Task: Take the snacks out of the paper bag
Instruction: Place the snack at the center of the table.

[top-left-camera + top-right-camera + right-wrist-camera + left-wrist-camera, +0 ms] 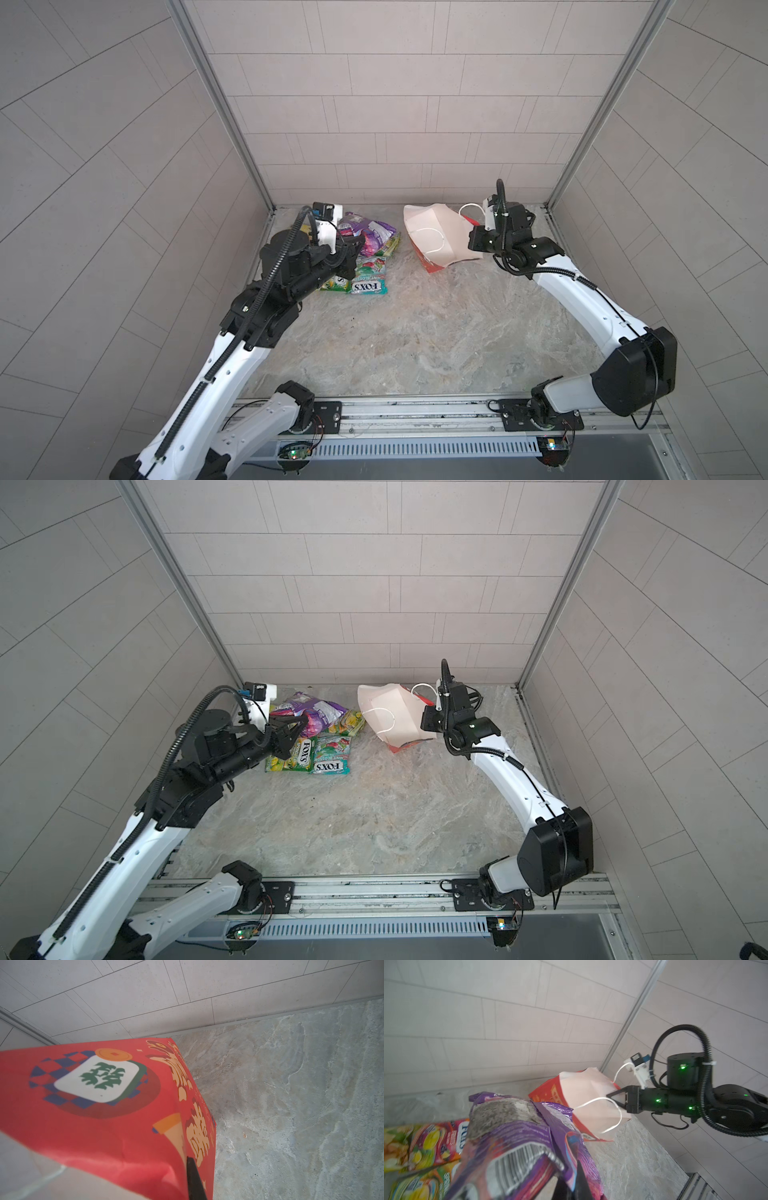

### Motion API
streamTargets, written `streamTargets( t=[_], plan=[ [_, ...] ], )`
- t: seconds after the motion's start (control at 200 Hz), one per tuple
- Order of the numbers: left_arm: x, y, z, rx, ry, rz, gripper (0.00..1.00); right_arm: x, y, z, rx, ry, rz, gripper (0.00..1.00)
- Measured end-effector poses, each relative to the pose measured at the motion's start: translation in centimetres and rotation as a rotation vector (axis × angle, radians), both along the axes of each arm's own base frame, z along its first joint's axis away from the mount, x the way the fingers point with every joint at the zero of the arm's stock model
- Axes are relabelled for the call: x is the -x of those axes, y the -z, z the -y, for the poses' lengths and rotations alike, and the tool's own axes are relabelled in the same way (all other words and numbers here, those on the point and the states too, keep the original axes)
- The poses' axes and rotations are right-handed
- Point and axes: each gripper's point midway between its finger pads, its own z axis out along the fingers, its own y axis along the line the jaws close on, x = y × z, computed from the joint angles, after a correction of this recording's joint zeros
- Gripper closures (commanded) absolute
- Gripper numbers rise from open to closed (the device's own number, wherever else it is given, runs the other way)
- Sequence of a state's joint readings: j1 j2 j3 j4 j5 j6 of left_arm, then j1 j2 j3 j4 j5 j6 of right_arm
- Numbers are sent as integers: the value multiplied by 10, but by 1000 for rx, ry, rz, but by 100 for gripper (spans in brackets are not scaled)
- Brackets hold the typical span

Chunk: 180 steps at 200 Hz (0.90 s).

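Note:
My left gripper draws back next, tilts down, lowers the purple packet (370,232) and releases it, since marble (364,321) beside the teal FOX'S packet lies bare below and back.
The red paper bag (440,237) (395,712) leans at the back of the table, its white inside facing up. My right gripper (609,1096) (187,1161) is shut on the bag's rim by a cord handle; one black finger lies on the red outer wall (83,1126). To the bag's left lies a pile of snacks. My left gripper (357,245) (577,1167) is shut on the purple packet (370,232) (512,1136) over that pile. A teal FOX'S packet (330,756), a yellow-green one (291,754) and a pink-orange one (425,1142) lie flat beneath.
Another yellow-green packet (390,245) lies between the pile and the bag. Tiled walls close the back and both sides, with metal posts in the back corners. The marble tabletop (415,340) stretches to the front rail (415,409), where both arm bases are mounted.

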<state>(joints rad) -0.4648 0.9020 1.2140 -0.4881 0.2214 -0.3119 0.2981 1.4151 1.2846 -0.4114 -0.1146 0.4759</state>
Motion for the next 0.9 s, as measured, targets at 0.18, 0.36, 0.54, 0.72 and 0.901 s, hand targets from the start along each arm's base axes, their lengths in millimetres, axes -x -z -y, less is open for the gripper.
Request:
streamTargets(
  t=[0.18, 0.36, 0.54, 0.72, 0.901],
  plan=[
    [17, 99, -37, 15, -207, -253, 100, 0, -1, 1, -4, 1, 2, 100],
    [40, 191, -64, 70, -380, -454, 100, -1, -1, 2, -7, 0, 2, 100],
    [43, 226, -70, 158, -463, -521, 100, -1, -1, 2, -9, -1, 2, 100],
    [38, 250, -58, 212, -476, -586, 100, -1, -1, 2, -9, -1, 3, 100],
    [38, 259, -38, 213, -432, -602, 94, -1, -1, 2, -9, -1, 2, 100]
  ],
)
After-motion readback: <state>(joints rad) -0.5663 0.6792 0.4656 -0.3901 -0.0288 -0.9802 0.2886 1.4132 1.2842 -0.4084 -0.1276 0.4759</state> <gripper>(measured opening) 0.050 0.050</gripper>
